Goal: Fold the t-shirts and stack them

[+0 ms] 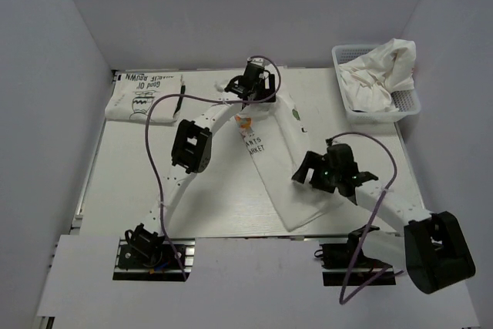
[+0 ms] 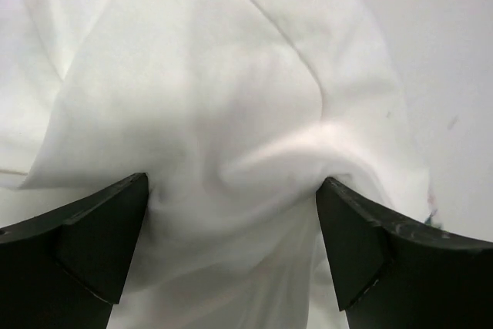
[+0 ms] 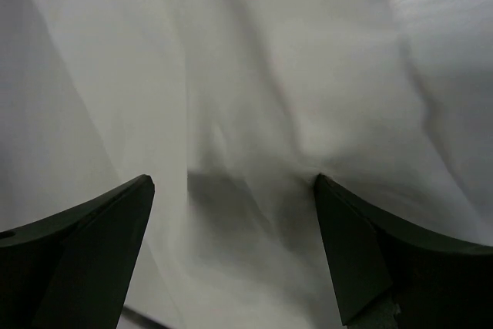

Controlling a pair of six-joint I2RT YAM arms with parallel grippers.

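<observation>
The t-shirt lies as a long piece of cloth. My left gripper should next lift, come back and go down onto its near corner on the MARKET side.
A white t-shirt with black lettering lies folded into a long strip down the middle of the table. My left gripper is at its far end. In the left wrist view the left gripper is open, and the white cloth bunches up between its fingers. My right gripper hovers over the strip's right side near its front end. The right wrist view shows the right gripper open just above smooth white cloth. A second, folded t-shirt with black print lies at the back left.
A white mesh basket at the back right holds crumpled white t-shirts. Purple cables loop from both arms over the table. Grey walls close in the table on the left, back and right.
</observation>
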